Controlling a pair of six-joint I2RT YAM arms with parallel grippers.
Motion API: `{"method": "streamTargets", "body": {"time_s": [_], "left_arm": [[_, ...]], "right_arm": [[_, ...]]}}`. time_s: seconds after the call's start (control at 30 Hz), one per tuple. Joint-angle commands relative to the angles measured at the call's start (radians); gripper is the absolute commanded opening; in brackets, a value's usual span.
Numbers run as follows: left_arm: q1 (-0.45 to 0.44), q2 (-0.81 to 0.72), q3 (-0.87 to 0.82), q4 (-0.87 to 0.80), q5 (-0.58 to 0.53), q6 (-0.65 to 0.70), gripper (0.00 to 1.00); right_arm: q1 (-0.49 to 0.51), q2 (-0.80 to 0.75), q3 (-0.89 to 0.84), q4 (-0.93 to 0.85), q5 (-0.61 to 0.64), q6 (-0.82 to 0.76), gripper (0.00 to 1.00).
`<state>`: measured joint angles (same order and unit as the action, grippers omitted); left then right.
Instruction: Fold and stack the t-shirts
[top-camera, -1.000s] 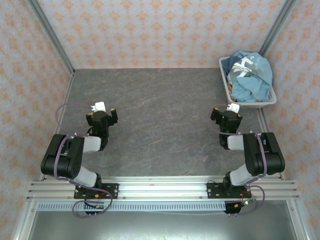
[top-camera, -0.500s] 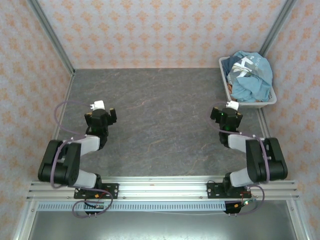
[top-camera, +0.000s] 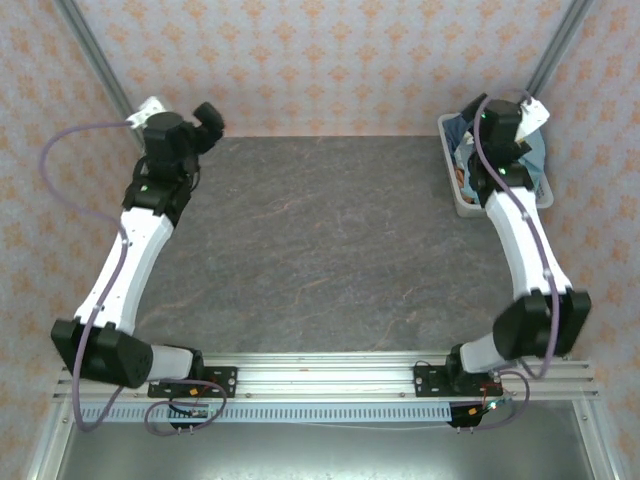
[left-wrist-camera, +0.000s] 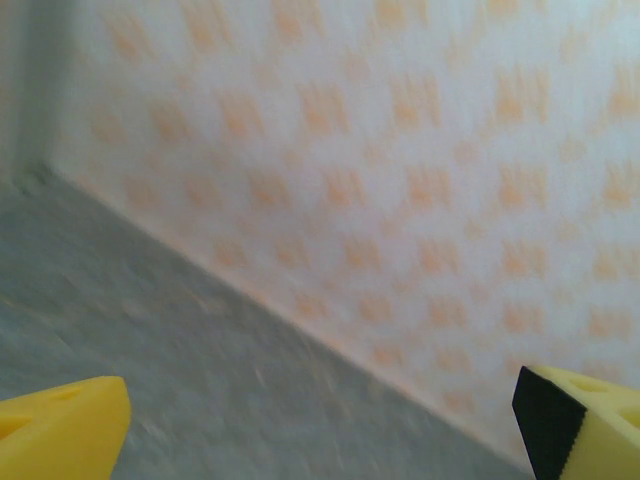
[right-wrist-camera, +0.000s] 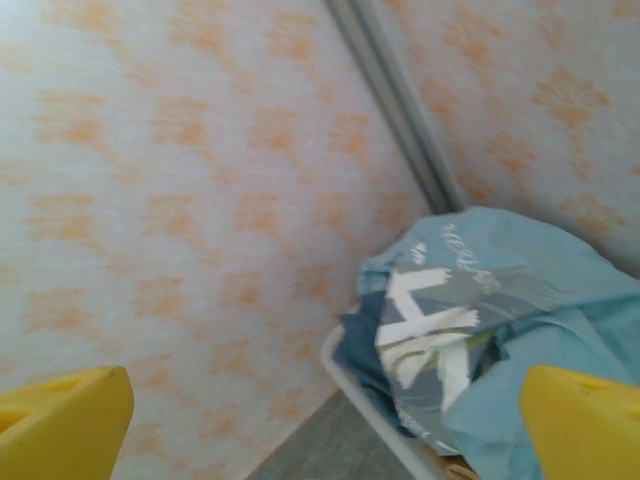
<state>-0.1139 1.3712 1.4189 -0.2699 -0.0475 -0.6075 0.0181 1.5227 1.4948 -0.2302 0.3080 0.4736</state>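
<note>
The top t-shirt lies below the open fingers of my right gripper. I will tip my right gripper fingers-down and lower it onto the light blue t-shirt's fold (right-wrist-camera: 502, 332) beside the print.
The t-shirts lie heaped in a white slatted basket (top-camera: 456, 189) at the table's far right corner. On top is a light blue one with white block lettering (right-wrist-camera: 470, 320), and a darker blue one (right-wrist-camera: 358, 350) shows under it against the basket's rim (right-wrist-camera: 372, 405). My right gripper (top-camera: 497, 113) hangs open above the heap, its yellow fingers (right-wrist-camera: 60, 420) wide apart with nothing between them. Across the table, my left gripper (top-camera: 200, 124) is raised at the far left corner, open and empty, facing the wall (left-wrist-camera: 400, 150).
The grey marbled tabletop (top-camera: 320, 230) lies bare between the arms. Patterned walls close the back and both sides, with metal posts (top-camera: 555, 50) in the far corners. The basket stands close to the right wall.
Both arms have unfolded from low, tucked poses near mid-table and reached far. The left went to the far left corner, the right up over the basket. Both grippers stayed open.
</note>
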Motion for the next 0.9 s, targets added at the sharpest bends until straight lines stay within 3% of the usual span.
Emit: {"method": "streamTargets", "body": {"time_s": [0.0, 0.13, 0.33, 0.4, 0.47, 0.53, 0.6, 0.67, 0.87], "left_arm": [[-0.07, 0.074, 0.067, -0.121, 0.3, -0.06, 0.96], [-0.171, 0.106, 0.118, -0.134, 0.398, -0.055, 0.93], [-0.265, 0.095, 0.112, -0.168, 0.421, -0.069, 0.86], [-0.276, 0.081, 0.102, -0.182, 0.413, -0.066, 0.84], [-0.277, 0.067, 0.092, -0.198, 0.403, -0.061, 0.81], [-0.277, 0.055, 0.092, -0.222, 0.389, -0.046, 0.77], [-0.277, 0.046, 0.092, -0.239, 0.378, -0.035, 0.74], [-0.277, 0.042, 0.091, -0.248, 0.374, -0.029, 0.7], [-0.277, 0.036, 0.064, -0.247, 0.34, -0.034, 0.62]], "right_arm": [[-0.066, 0.149, 0.084, -0.181, 0.051, 0.16, 0.99], [-0.121, 0.32, 0.219, -0.227, 0.031, 0.262, 0.99], [-0.184, 0.491, 0.302, -0.198, -0.038, 0.329, 0.97], [-0.196, 0.529, 0.321, -0.202, -0.063, 0.344, 0.83], [-0.207, 0.539, 0.306, -0.181, -0.094, 0.363, 0.59], [-0.214, 0.516, 0.252, -0.115, -0.133, 0.376, 0.26], [-0.213, 0.471, 0.184, -0.034, -0.137, 0.395, 0.07], [-0.206, 0.415, 0.13, 0.008, -0.119, 0.414, 0.0], [-0.124, 0.217, 0.078, 0.051, 0.008, 0.308, 0.0]]}}
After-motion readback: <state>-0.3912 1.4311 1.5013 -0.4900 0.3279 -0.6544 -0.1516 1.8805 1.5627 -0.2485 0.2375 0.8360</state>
